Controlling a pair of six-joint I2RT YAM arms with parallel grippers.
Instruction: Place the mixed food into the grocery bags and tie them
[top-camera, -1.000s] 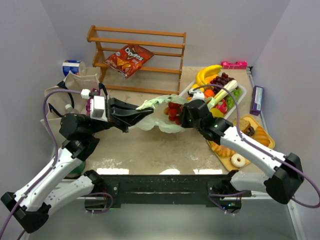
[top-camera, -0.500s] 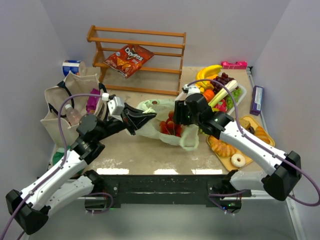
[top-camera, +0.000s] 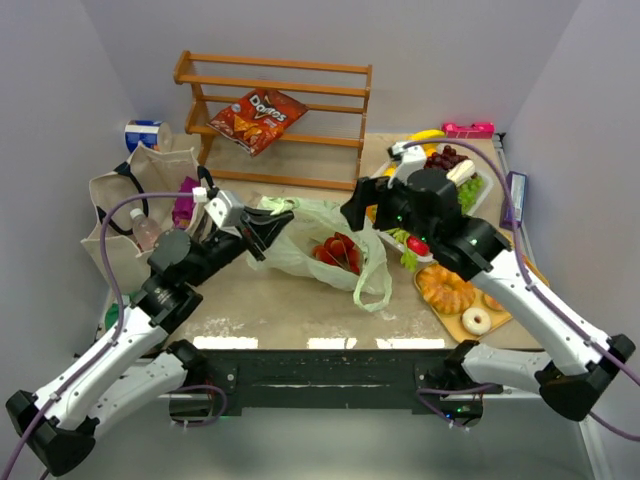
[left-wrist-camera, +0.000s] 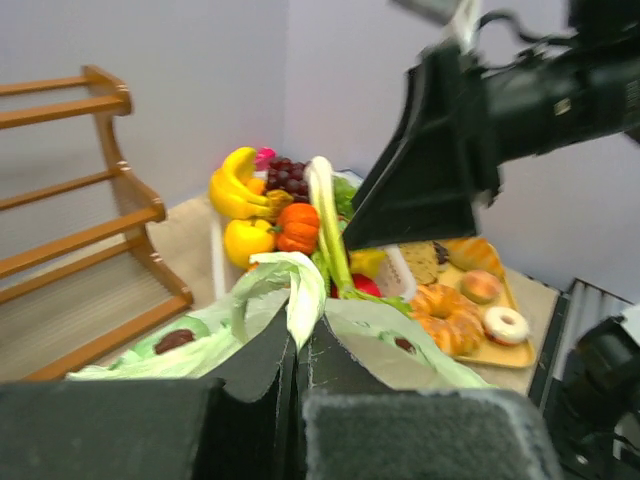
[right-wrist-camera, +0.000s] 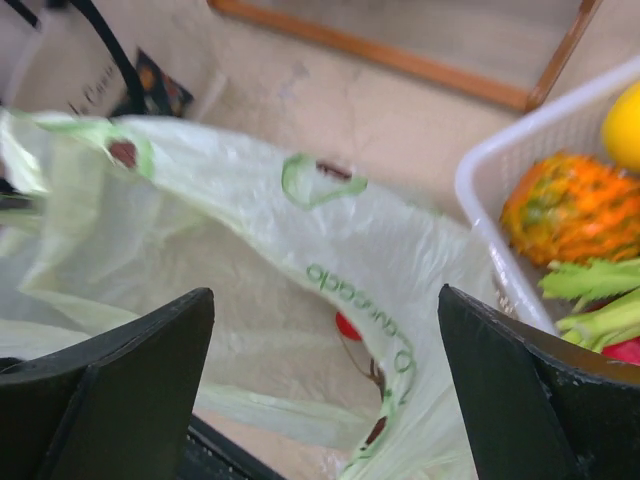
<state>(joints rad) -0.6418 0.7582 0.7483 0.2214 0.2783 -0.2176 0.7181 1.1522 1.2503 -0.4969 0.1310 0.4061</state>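
Next I should move my right gripper to the right in the top view and lower around the basket's orange pumpkin, since the gaping green grocery bag has room.
The pale green plastic grocery bag lies mid-table with red food showing inside. One of its loop handles is pinched in my left gripper, which is shut. The bag's other handle loop lies slack on the table. My right gripper hovers open above the bag's right side, with nothing between its fingers. Below it the bag gapes, a red item inside. The beige tote stands at the left with a water bottle and a purple packet in it.
A white basket of fruit and vegetables sits at the right, with a yellow tray of doughnuts and bread in front of it. A wooden rack at the back holds a red chip bag. A purple box lies by the right wall.
My right gripper has opened, let go of its bag handle and risen back toward the basket. The freed handle dropped to the table. My left gripper stays shut and has moved down.
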